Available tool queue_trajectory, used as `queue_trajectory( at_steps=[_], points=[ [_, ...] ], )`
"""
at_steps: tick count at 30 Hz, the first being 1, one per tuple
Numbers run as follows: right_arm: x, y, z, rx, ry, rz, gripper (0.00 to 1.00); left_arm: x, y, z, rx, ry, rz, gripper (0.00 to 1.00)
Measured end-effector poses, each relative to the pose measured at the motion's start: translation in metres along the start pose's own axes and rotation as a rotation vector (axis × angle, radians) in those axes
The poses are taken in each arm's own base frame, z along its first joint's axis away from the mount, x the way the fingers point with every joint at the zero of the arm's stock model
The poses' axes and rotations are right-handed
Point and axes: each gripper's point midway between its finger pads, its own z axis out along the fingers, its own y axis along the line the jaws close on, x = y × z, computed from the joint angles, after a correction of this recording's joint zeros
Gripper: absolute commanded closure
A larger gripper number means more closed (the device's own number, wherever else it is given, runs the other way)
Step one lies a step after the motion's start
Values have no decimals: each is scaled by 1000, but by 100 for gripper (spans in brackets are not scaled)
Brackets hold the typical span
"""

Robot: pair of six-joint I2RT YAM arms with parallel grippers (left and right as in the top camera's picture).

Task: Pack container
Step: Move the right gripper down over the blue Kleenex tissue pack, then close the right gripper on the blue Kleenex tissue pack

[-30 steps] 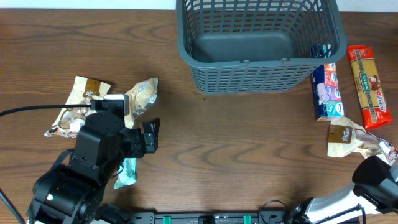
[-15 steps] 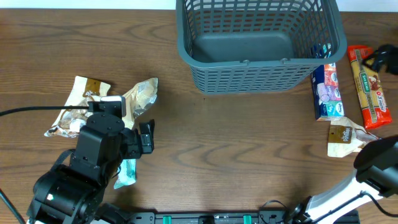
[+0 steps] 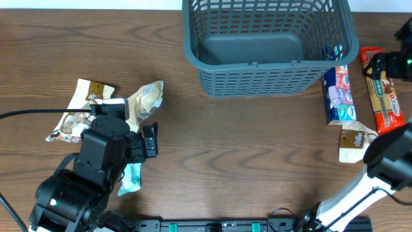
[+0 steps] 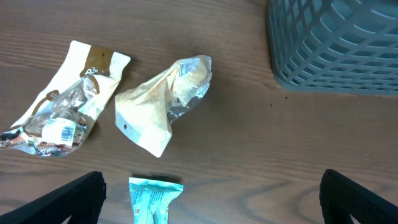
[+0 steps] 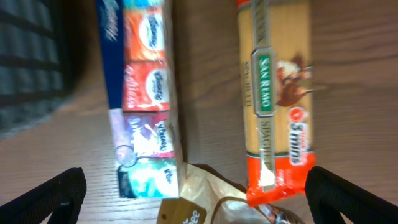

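Observation:
Below my right gripper and to its left in the overhead view lies the blue multi-pack's narrow middle (image 3: 338,87) (image 5: 146,86), so I will shift that way and lower fingers astride it.
The dark grey-blue slotted container (image 3: 270,67) stands at the table's far middle, with nothing visible inside; its corner shows in the left wrist view (image 4: 336,43). My left gripper (image 3: 149,140) is open and empty well above the table (image 4: 211,202), with a teal packet (image 4: 155,200) below its fingers near the left one. A tan packet (image 4: 165,102) and a brown-and-white packet (image 4: 62,112) lie beyond it. My right gripper (image 3: 391,63) is open and empty (image 5: 199,202) above a blue multi-pack (image 5: 143,93) and an orange spaghetti packet (image 5: 277,93).
A brown paper snack bag (image 3: 357,142) lies in front of the blue multi-pack (image 3: 339,95), right of the container; it also shows in the right wrist view (image 5: 205,208). The right arm reaches up along the table's right edge.
My right arm has swung from the front right corner to the far right, over the spaghetti packet. My left gripper has drawn back slightly.

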Motion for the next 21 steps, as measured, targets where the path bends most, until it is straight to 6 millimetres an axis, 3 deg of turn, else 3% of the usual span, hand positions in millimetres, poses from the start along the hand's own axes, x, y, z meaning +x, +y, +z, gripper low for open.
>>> queue_trajectory(
  at_steps=[5, 8, 15, 21],
  points=[
    [8, 11, 54, -49, 110, -25, 1, 0, 0, 0, 0, 0, 0, 1],
    [8, 26, 73, -69, 148, -62, 1, 0, 0, 0, 0, 0, 0, 1],
    [1, 60, 95, -64, 190, -155, 1, 0, 0, 0, -1, 0, 0, 1],
    [1, 68, 106, -39, 215, -188, 1, 0, 0, 0, -3, -1, 0, 1]
  ],
)
